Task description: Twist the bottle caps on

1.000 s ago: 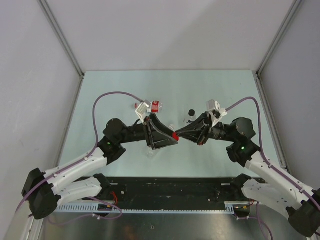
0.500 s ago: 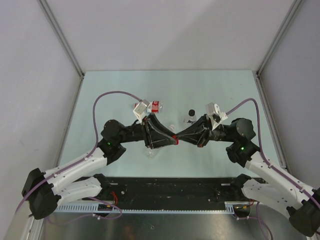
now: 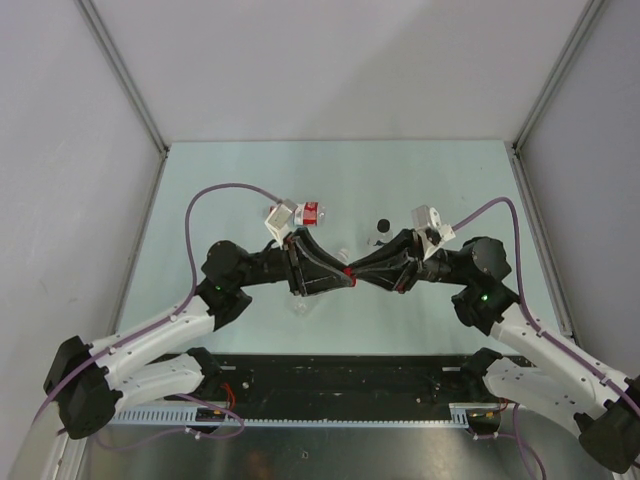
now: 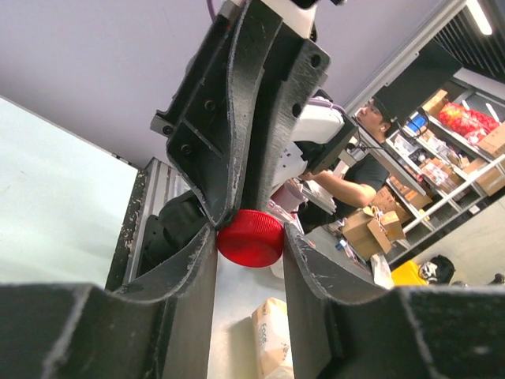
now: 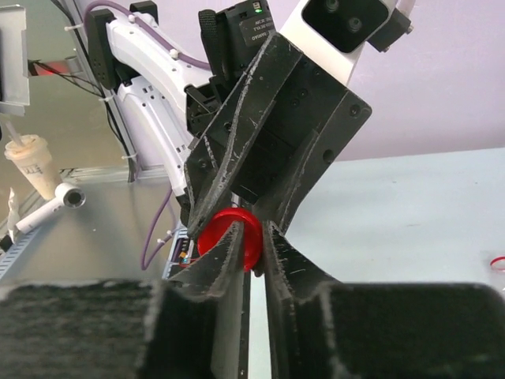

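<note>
My left gripper should tilt its fingers downward, lower the red cap (image 3: 349,271) onto the bare part of the table below it and release it there. That part is free of bottles.
The red cap (image 3: 349,271) is held in the air between both grippers at the middle of the table. My left gripper (image 3: 345,277) has its two fingertips against opposite sides of the cap's rim (image 4: 250,237). My right gripper (image 3: 357,272) comes from the other side and is pinched on the same cap (image 5: 225,237), its fingers nearly together. A bottle with a red-and-white label (image 3: 310,212) lies behind the left wrist. A black cap (image 3: 381,225) sits on top of a small clear bottle behind the right gripper. The white cap is not in view.
A faint clear object (image 3: 304,302) lies on the table under the left arm. The pale green tabletop (image 3: 330,170) is walled in by grey panels on three sides. The arm bases and a black rail (image 3: 340,380) sit at the near edge.
My right gripper has stayed at the red cap in the left gripper's tips. The cap shows less from above now. The bottles have not moved.
</note>
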Robot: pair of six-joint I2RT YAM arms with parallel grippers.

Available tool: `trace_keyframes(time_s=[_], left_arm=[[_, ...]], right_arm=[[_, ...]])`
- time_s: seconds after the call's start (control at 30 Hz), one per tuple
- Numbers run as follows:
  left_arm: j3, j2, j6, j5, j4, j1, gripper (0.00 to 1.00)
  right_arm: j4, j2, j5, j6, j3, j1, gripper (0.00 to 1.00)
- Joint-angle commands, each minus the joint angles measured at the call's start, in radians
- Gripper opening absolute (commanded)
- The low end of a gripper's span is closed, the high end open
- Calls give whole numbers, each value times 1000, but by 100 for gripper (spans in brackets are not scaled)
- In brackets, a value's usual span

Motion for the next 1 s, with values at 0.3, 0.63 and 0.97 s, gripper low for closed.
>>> trace_keyframes(time_s=[0.3, 0.63, 0.97], left_arm=[[-71, -15, 30, -51, 52, 18, 12], [-57, -10, 221, -224, -217, 38, 9], [162, 323, 412, -572, -646, -81, 3]], right_arm=[[-219, -104, 153, -69, 4, -4, 52], [-488, -309, 631, 27, 3, -20, 98], [-834, -467, 1188, 242, -42, -25, 99]])
